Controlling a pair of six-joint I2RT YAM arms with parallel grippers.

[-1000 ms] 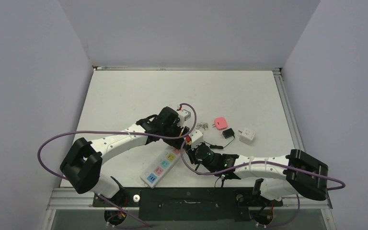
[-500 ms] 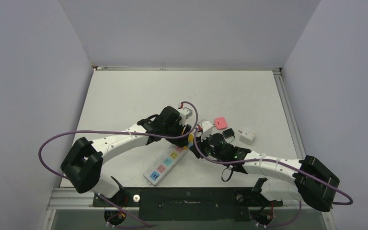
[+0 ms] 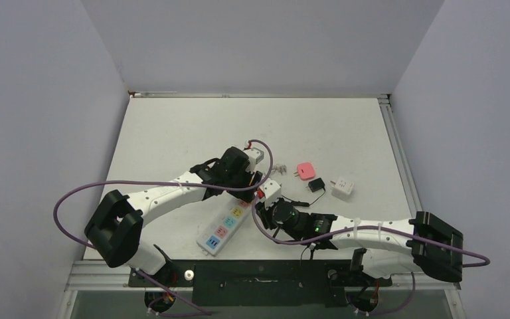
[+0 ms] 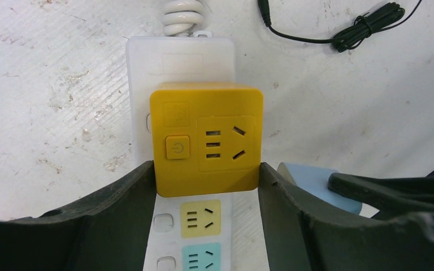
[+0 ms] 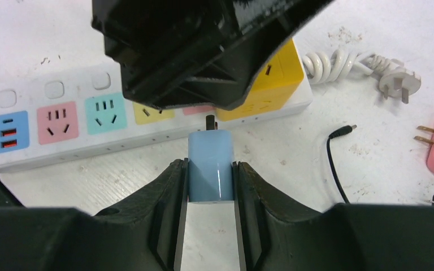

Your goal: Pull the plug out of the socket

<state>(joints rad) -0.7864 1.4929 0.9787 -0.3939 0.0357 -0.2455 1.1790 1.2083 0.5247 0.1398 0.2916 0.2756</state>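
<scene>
The tabletop by the black adapter (image 3: 307, 195) is right of my right gripper in the top view: I will move there and down, releasing the light blue plug clear of the power strip (image 3: 220, 231).
The long white power strip (image 3: 220, 231) lies slanted on the table, and its pastel outlet faces show in the right wrist view (image 5: 62, 148). A yellow cube adapter (image 4: 206, 135) is plugged in at the strip's cord end (image 4: 175, 56). My left gripper (image 4: 206, 170) is shut on the adapter's two sides. My right gripper (image 5: 209, 165) is shut on a light blue plug (image 5: 210, 164). It holds the plug beside the strip's long edge, in no outlet, with the prongs pointing at the strip. The blue plug also shows in the left wrist view (image 4: 311, 179).
A pink plug (image 3: 304, 169), a small black adapter (image 3: 316, 184) with a thin black cable (image 5: 339, 164) and a white cube adapter (image 3: 342, 189) lie right of the strip. The strip's coiled white cord (image 5: 339, 62) ends in a loose plug (image 5: 395, 84).
Half a second ago my right gripper was a little farther right. Now it is still beside the strip's edge. My left gripper has stayed on the yellow adapter.
</scene>
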